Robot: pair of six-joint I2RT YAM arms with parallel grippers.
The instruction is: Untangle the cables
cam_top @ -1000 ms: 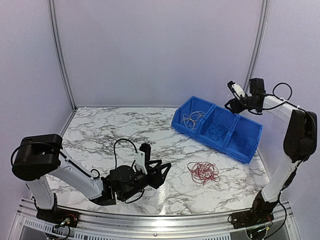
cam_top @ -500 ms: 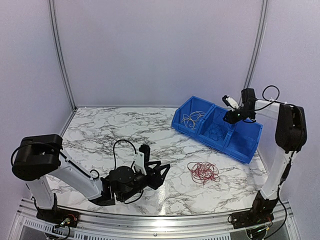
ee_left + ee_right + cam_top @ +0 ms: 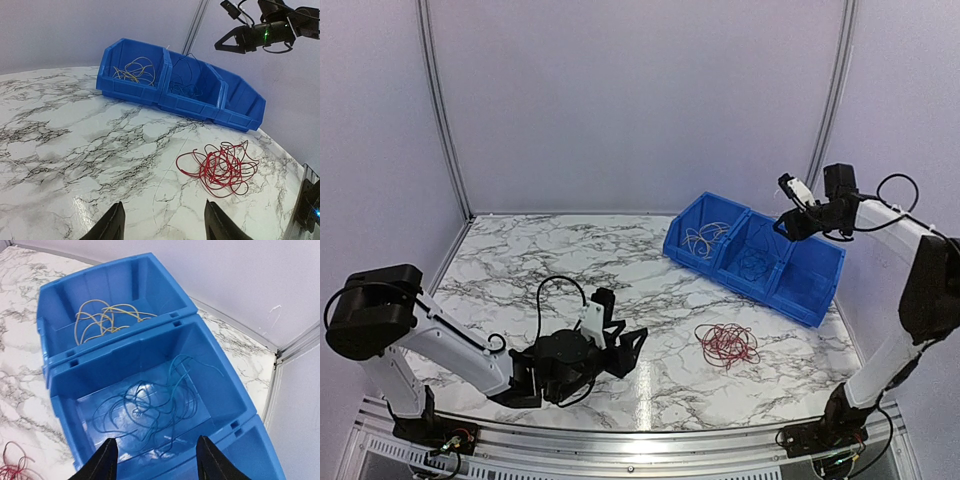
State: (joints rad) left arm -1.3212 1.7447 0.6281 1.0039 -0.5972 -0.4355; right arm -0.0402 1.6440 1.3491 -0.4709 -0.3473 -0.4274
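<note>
To the right in the top view and down, I need to take my left gripper onto the red cables' nearest edge, since loose loops stick out there.
A loose tangle of red cables (image 3: 726, 344) lies on the marble table, also seen in the left wrist view (image 3: 220, 167). Pale tan cables (image 3: 105, 320) lie in the blue bin's left compartment. Dark blue cables (image 3: 145, 410) lie in its middle compartment. My left gripper (image 3: 630, 348) sits low over the table, left of the red cables, open and empty (image 3: 163, 222). My right gripper (image 3: 788, 213) hangs above the middle compartment, open with nothing between its fingers (image 3: 156, 455).
The blue bin (image 3: 817, 297) has three compartments and stands at the back right. Its right compartment (image 3: 810, 272) holds nothing that I can see. Marble table (image 3: 540, 260) stretches left of the bin. Walls and frame posts close in the back and sides.
The right gripper dipped left toward the bin half a second ago and has come back to the right. The left arm shifted slightly left and lower.
</note>
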